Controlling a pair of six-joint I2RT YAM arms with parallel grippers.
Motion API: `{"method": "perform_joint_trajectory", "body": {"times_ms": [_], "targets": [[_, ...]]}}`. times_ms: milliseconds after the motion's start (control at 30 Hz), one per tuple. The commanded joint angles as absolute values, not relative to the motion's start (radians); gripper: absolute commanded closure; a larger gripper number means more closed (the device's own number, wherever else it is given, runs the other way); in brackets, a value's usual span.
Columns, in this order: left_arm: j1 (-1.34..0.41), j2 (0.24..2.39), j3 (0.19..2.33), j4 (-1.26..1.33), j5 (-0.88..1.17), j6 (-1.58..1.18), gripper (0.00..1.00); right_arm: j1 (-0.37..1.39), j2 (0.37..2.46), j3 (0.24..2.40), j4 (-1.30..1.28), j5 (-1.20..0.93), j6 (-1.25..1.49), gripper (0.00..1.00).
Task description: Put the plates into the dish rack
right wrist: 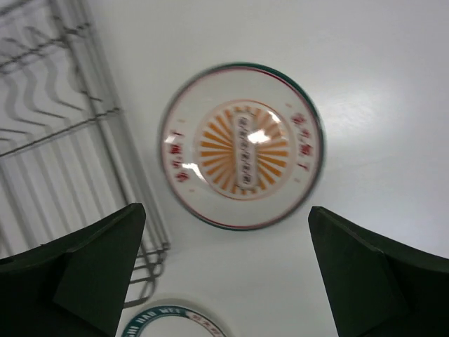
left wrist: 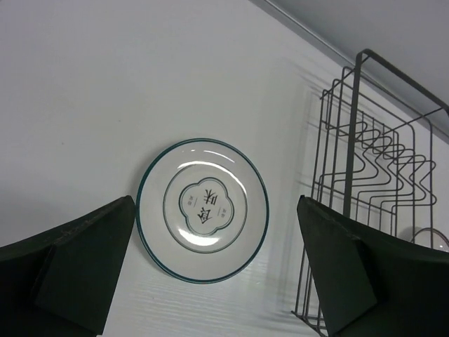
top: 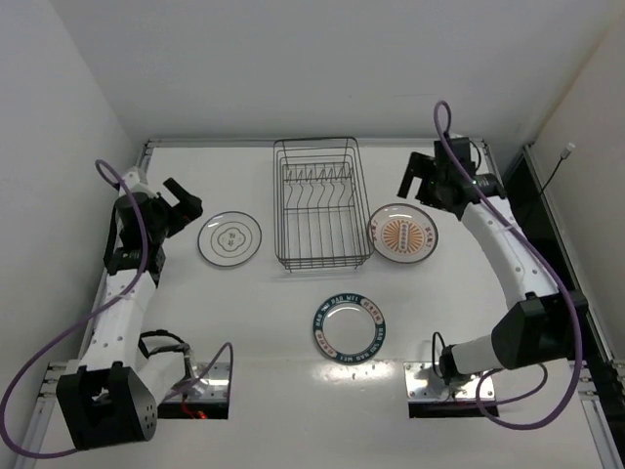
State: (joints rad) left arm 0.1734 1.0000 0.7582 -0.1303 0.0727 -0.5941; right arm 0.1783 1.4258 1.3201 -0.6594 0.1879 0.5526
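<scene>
The robot's right gripper will next move down and back from where it is, to the sunburst plate's rim on the side away from the rack (top: 320,207), because the tabletop is clear there.
The dark wire dish rack (top: 320,207) stands at the table's back middle, with no plates in it. The white plate with a thin dark ring (top: 229,239) lies flat left of it. The orange sunburst plate (top: 402,234) lies flat right of it. The teal lettered-rim plate (top: 349,327) lies nearer the front. My left gripper (top: 186,203) is open above the table, just left of the ringed plate (left wrist: 203,210). My right gripper (top: 418,176) is open, raised above the sunburst plate (right wrist: 242,146). The rack also shows in both wrist views (left wrist: 372,161) (right wrist: 63,133).
White walls enclose the table on the left, back and right. A raised rail (top: 322,143) runs along the back edge. Both arm bases (top: 195,391) (top: 449,386) sit at the near edge with purple cables looping beside them.
</scene>
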Motion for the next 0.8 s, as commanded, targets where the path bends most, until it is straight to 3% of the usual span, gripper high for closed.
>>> {"method": "perform_joint_trajectory", "body": {"times_ms": [0, 133, 333, 667, 767], "targets": [[0.13, 0.992, 0.773, -0.195, -0.061, -0.555, 0.0, 0.088, 1.422, 1.267, -0.746, 0.209, 0.572, 0.0], [0.12, 1.032, 0.791, -0.204, -0.034, -0.555, 0.0, -0.001, 1.433, 1.195, -0.726, 0.092, 0.549, 0.0], [0.12, 1.068, 0.792, -0.195, 0.021, -0.555, 0.0, -0.345, 1.474, 0.861, -0.441, -0.525, 0.656, 0.0], [0.12, 1.095, 0.801, -0.195, 0.072, -0.555, 0.0, -0.431, 1.692, 0.765, -0.284, -0.637, 0.753, 0.03], [0.12, 1.104, 0.801, -0.195, 0.072, -0.555, 0.0, -0.416, 1.756, 0.765, -0.221, -0.637, 0.785, 0.09]]}}
